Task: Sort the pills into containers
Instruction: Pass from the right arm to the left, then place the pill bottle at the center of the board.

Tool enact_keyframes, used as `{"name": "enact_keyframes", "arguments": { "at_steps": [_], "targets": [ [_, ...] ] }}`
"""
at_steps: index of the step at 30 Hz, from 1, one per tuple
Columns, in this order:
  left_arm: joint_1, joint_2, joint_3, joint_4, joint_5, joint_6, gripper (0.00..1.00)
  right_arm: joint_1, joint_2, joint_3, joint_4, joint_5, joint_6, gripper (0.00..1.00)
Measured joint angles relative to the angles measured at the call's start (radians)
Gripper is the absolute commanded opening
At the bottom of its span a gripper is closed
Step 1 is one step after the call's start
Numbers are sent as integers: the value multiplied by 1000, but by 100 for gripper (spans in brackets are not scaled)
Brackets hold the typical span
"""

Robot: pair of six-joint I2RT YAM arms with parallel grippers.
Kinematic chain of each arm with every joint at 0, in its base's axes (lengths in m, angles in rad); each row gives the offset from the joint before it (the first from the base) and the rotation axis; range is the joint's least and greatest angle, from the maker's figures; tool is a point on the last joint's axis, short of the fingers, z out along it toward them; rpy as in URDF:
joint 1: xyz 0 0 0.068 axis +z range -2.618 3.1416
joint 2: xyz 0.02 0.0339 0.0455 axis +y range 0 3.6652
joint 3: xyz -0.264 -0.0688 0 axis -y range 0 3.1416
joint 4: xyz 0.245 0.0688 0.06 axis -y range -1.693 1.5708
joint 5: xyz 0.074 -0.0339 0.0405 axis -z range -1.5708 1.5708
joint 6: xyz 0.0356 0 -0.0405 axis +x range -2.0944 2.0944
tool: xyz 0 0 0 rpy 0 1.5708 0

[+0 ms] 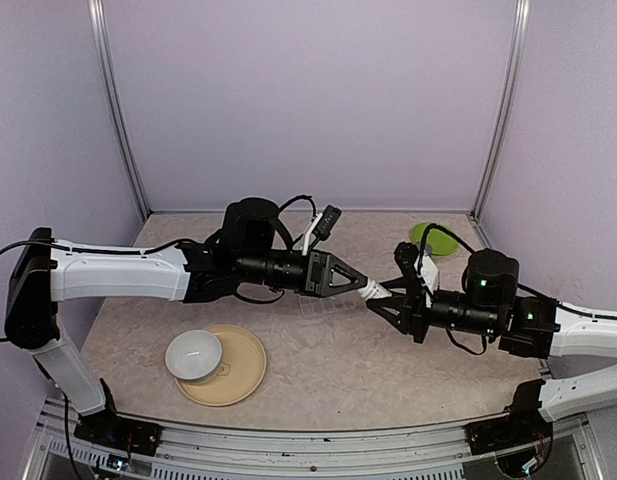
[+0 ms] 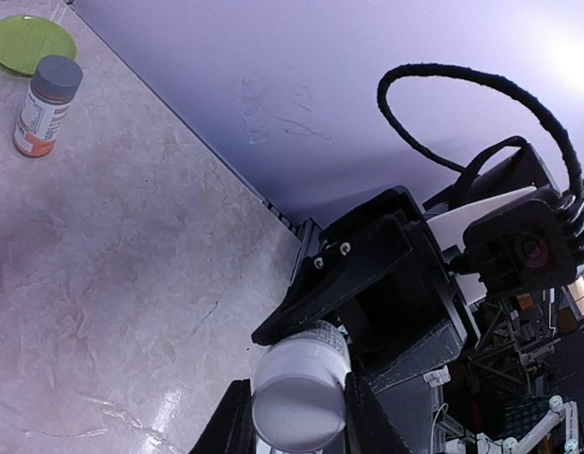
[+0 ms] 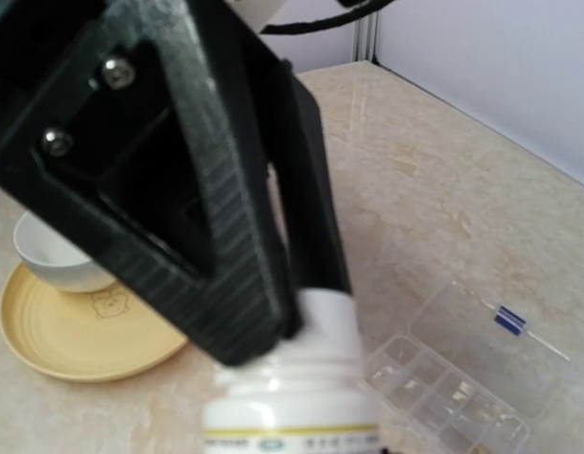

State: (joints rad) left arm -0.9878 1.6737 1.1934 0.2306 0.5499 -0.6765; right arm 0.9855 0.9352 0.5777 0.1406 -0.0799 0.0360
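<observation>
I will swing my left gripper leftward in the top view, lower it and release the bottle on the tabletop beyond the bowl, clear of the pill box (image 1: 323, 308) below the gripper.
A tiny white bottle (image 1: 374, 290) hangs in the air between my two grippers, above the table's middle. My left gripper (image 1: 354, 282) is shut on its white cap (image 2: 301, 402); its fingers (image 2: 231, 426) flank the cap in the left wrist view. My right gripper (image 1: 390, 297) is shut on the bottle's body (image 3: 293, 409). The clear plastic pill box (image 1: 323, 308) lies open on the table just below and left of the bottle; it also shows in the right wrist view (image 3: 452, 383). I cannot make out any pills.
A white bowl (image 1: 194, 355) sits on a yellow plate (image 1: 246, 378) at the front left. A green dish (image 1: 435, 238) lies at the back right, with an orange-labelled grey-capped bottle (image 2: 45, 106) beside it. Walls close the back and sides.
</observation>
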Motion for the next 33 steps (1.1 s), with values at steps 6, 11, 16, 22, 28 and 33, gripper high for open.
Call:
{"name": "enact_keyframes", "arguments": {
  "at_steps": [6, 11, 16, 22, 28, 33],
  "targets": [
    [13, -11, -28, 9, -16, -4, 0, 1, 19, 0, -10, 0, 6, 100],
    [53, -33, -32, -11, -63, 12, 0, 1, 19, 2, -32, 44, 0, 100],
    [100, -40, -25, -124, -182, 97, 0, -1, 19, 2, -49, 126, 4, 100],
    [178, -25, 23, -296, -376, 214, 0, -27, 16, 2, -79, 211, 27, 100],
    [275, 28, 71, -396, -575, 308, 0, -47, 14, 2, -89, 252, 45, 100],
    [351, 104, 98, -457, -698, 349, 0, -49, 14, 2, -92, 269, 56, 100]
  ]
}}
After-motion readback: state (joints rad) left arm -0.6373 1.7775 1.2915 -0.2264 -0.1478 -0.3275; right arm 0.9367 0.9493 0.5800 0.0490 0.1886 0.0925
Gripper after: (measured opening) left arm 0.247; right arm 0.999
